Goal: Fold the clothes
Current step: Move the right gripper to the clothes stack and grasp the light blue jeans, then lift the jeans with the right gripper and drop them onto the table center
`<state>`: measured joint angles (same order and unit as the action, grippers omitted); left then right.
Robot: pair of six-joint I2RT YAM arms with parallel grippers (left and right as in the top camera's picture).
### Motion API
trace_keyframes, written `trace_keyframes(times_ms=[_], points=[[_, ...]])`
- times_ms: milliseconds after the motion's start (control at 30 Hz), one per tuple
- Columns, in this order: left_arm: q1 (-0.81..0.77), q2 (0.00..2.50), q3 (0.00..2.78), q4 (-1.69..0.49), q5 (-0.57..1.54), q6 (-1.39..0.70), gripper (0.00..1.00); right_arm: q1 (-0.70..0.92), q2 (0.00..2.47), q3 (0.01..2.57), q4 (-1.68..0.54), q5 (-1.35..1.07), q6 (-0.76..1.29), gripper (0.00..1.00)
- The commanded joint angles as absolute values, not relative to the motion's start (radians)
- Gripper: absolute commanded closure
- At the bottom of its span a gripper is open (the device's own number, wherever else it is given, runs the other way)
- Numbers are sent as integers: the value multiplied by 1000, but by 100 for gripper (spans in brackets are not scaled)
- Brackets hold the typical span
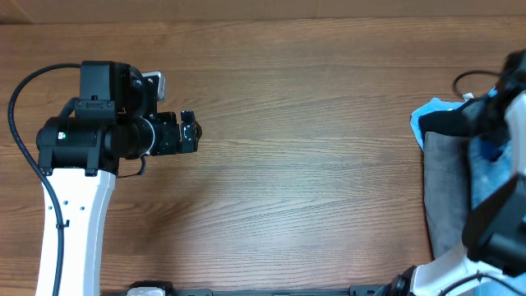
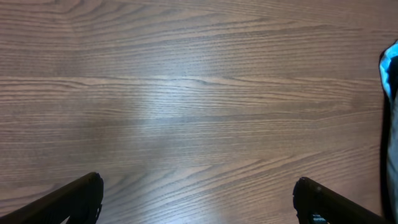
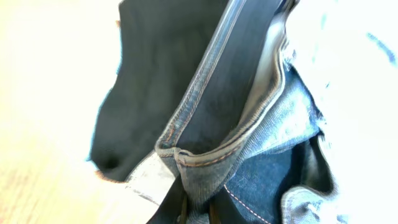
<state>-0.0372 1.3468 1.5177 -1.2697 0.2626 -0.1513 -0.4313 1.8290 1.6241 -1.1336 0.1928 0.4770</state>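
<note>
The robot's right gripper should next lift, carry the jeans (image 3: 261,124) across and let go of them over the bare middle tabletop, which is clear to the gripper's left in the overhead view.
In the right wrist view my right gripper (image 3: 199,208) is shut on a folded, stitched edge of the light blue denim jeans (image 3: 261,124), which bunch up around the fingers. In the overhead view the right arm (image 1: 501,107) hangs over the clothes pile at the table's right edge and hides the fingers; a bit of blue denim (image 1: 491,152) shows beneath it. My left gripper (image 1: 189,131) is open and empty above bare wood at the left; its two dark fingertips stand wide apart in the left wrist view (image 2: 199,205).
A clothes pile lies at the right edge: grey trousers (image 1: 448,189), a black garment (image 1: 448,122) and pale turquoise cloth (image 1: 429,109). The black garment (image 3: 155,74) lies just beyond the jeans. The wooden table (image 1: 304,164) spans the view. A cable (image 1: 472,78) loops at the far right.
</note>
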Motion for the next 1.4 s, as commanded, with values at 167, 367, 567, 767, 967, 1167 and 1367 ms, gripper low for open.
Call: trace_keyframes(times_ms=[167,367,567,767,967,1167,1367], points=[[-33,1353,1546,-1286,281,-89,0,-410,1649,2148,-1312,59,332,96],[-30,1353,1627,-1304,281,-89,0,-343,1647,2509,-1406,-58,306,96],[-9,1353,1843,-1389,245,-89,0,-160,1647,2757,-1373,-281,302,96],[1,1353,2144,-1499,136,-89,0,194,1676,2767,-1256,-446,318,96],[1,1352,2334,-1537,68,-89,0,538,1818,2767,-1305,-370,306,57],[1,1351,2378,-1574,70,-89,0,599,1829,2772,-1368,-31,303,39],[0,1384,2376,-1636,133,-93,0,536,1708,2783,-1369,86,303,34]])
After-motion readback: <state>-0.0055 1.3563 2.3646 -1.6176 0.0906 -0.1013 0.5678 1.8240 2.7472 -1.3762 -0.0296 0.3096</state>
